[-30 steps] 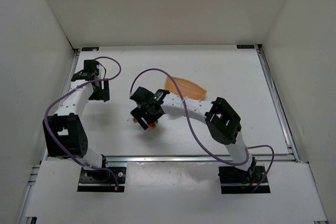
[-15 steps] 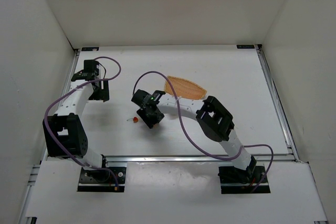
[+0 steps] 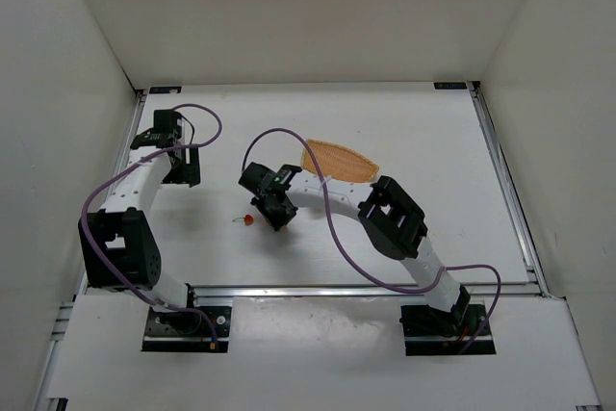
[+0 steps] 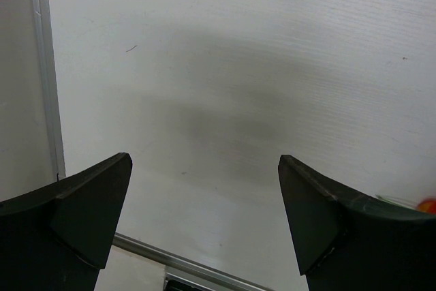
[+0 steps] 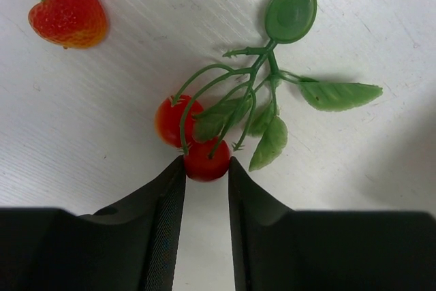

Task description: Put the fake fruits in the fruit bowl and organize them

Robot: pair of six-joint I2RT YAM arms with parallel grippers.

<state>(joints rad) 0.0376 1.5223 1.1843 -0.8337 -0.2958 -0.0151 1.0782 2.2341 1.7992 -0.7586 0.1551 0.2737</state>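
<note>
My right gripper should lift the cluster next and carry it to the fruit bowl to release it there, because the bowl is outward of my right gripper and to its right in the top view.
In the right wrist view my right gripper is shut on one red ball of the cluster of fake fruits, low on the table. A second red ball and the green leaves lie just beyond the tips. A single red strawberry-like fruit on a thin stem lies to the upper left, apart from the gripper. From above that single fruit shows left of the gripper, and the cluster is hidden under it. The tan-orange fruit bowl sits behind, with nothing showing in it. My left gripper is open over bare table.
A metal rail runs along the table's left edge, close to my left gripper. White walls enclose the table on three sides. My right arm's purple cable loops over the table near the bowl.
My right gripper has come down over the cluster and its jaws have gone from wide open to shut on a red ball. The left arm has not moved.
</note>
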